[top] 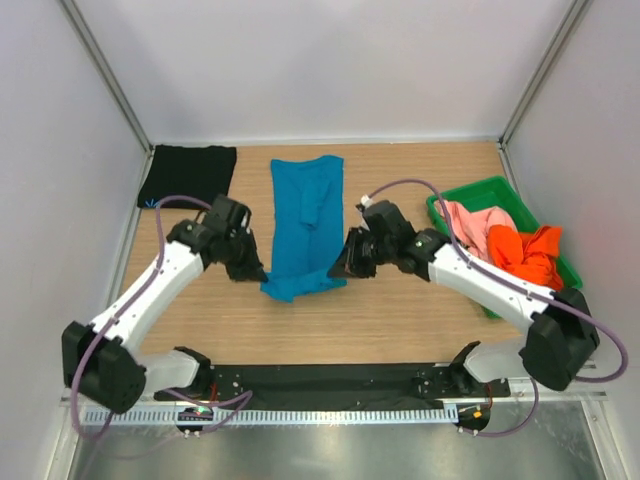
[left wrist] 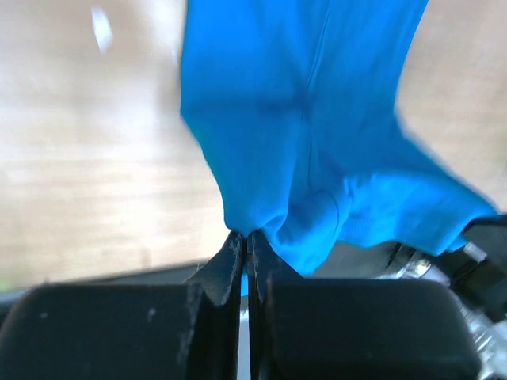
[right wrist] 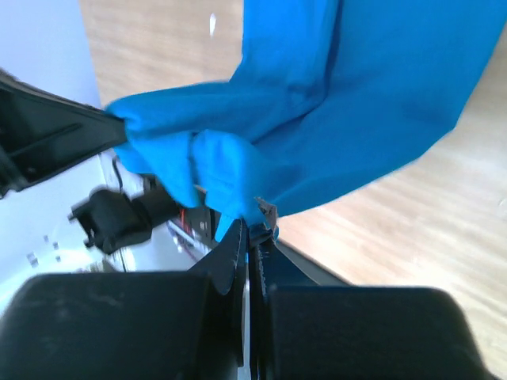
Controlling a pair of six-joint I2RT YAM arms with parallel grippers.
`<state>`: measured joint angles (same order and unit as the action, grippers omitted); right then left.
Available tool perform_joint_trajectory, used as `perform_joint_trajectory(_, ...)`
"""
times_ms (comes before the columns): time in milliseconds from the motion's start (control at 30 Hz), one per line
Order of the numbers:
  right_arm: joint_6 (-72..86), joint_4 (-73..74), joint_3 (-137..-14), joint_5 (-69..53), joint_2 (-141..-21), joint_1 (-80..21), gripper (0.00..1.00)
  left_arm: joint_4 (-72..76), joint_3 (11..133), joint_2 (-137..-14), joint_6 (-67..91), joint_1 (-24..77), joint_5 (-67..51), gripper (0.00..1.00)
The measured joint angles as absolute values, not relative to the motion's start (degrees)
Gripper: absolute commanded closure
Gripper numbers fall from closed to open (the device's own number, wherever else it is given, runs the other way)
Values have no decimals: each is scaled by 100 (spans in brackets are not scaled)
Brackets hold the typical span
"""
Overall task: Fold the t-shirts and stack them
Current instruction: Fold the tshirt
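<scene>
The shirt's lifted corner travels outward in my right gripper next and gets released on the flat tray-side edge [top: 338, 212] [right wrist: 471, 67] to fold the shirt.
A teal-blue t-shirt [top: 307, 222] lies lengthwise in the middle of the table, its near end lifted. My left gripper [top: 258, 272] is shut on the shirt's near left corner [left wrist: 253, 226]. At the near right corner [right wrist: 257, 212] my right gripper [top: 336, 270] is shut on the cloth too, so the near hem hangs bunched between them. A folded black t-shirt [top: 188, 174] with a small light-blue mark lies at the back left. The pink t-shirt [top: 476, 227] and the orange t-shirt [top: 525, 251] lie crumpled in the green tray [top: 480, 190].
The green tray stands at the right edge of the table, beside the right arm's forearm [top: 480, 283]. White walls and frame posts close in the table at the back and both sides. A black rail [top: 330, 380] runs along the near edge.
</scene>
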<state>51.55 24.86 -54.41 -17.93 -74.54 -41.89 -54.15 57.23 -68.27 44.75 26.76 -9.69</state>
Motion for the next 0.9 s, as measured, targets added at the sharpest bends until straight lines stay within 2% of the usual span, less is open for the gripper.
perform_joint_trajectory(167, 4759, 2775, -6536, -1756, -8477, -3599, 99, -5439, 7194, -8167, 3846, 1907, -1094, 100)
perform_joint_trajectory(367, 4222, 3144, -7627, -2069, -9727, -2827, 99, -5334, 8460, -9555, 3535, 1772, -1339, 100)
perform_joint_trajectory(667, 3653, 3380, -8735, -2683, -11034, -2220, 99, -5201, 9268, -10860, 3531, 1708, -1579, 100)
perform_joint_trajectory(900, 3374, 3557, -9319, -3057, -11734, -2134, 99, -5083, 9432, -11225, 3559, 1573, -1612, 100)
